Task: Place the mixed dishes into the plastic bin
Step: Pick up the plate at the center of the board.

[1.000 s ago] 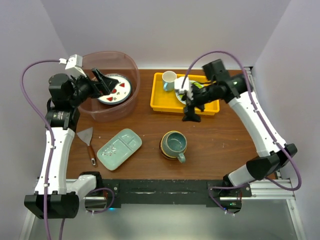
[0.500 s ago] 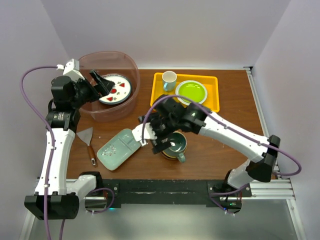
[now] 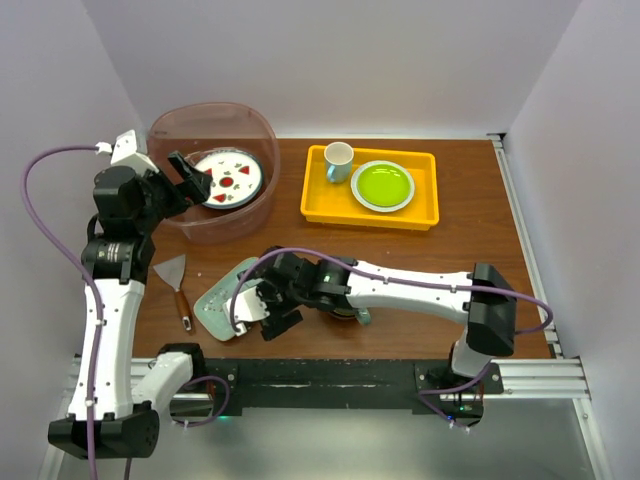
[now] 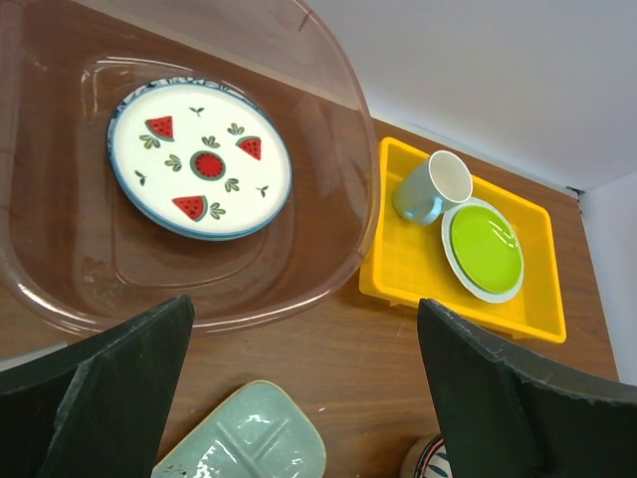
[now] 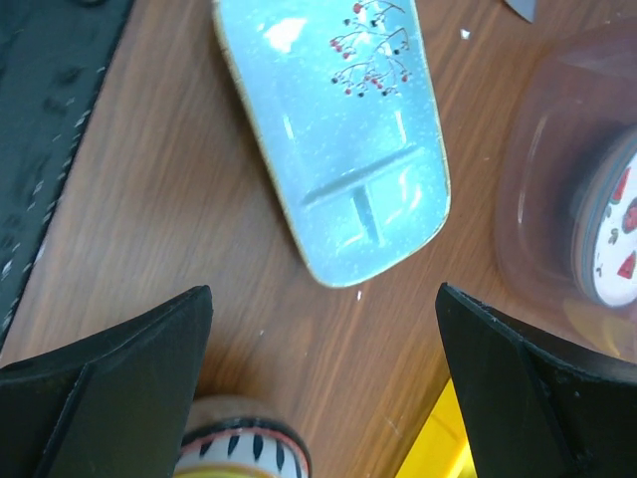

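Observation:
The tray's long edge facing the black bar is below my right gripper and slants across the wrist view. My right gripper will move down to that edge, turning to match the slant.
A white plate with red watermelon marks lies in the pinkish plastic bin, and also shows in the left wrist view. My left gripper is open and empty, above the bin's left front rim. The pale green divided tray lies on the table at the front left. My right gripper is open and empty, low over the tray's right end. The teal mug in the striped bowl is mostly hidden under my right arm; only its handle shows.
A yellow tray at the back holds a small white cup and a lime-green plate. A metal scraper lies left of the green tray. The black front rail runs close in front of my right gripper.
My right arm has swung from the yellow tray down to the front left, over the mug and on to the green tray. My left gripper has drawn back slightly left from the bin.

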`<state>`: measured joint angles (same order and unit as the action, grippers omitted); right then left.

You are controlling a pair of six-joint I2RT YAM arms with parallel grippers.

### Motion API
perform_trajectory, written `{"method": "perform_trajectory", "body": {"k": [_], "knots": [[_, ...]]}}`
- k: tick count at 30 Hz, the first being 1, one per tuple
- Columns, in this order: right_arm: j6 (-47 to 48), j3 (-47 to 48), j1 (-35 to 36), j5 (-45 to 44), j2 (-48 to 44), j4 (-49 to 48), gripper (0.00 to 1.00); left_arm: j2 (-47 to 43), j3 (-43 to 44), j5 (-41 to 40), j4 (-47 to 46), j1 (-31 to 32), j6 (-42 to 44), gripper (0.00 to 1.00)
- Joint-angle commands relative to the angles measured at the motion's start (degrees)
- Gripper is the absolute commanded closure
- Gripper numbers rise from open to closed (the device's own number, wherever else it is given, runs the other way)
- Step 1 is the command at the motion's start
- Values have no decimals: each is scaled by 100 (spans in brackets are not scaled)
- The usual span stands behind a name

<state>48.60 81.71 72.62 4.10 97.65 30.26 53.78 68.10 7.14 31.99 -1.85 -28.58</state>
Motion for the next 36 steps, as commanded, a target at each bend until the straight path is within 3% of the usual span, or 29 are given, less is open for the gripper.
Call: {"method": "perform_trajectory", "body": {"k": [1,9,30,36], "knots": [[-237,-243,94,-497,26,-1206,2,-245,-103,-283,36,-26,256,0],[-114,-604,279,-603,184,-1813,2,-508,-340,-265,9,-17,353,0],[1037,-806,393,-76,817,-2042,2,-1010,-429,-634,282,-18,696,0],[1152,-762,393,-172,1116,-2270,6,-1071,-402,-661,334,-26,696,0]]}}
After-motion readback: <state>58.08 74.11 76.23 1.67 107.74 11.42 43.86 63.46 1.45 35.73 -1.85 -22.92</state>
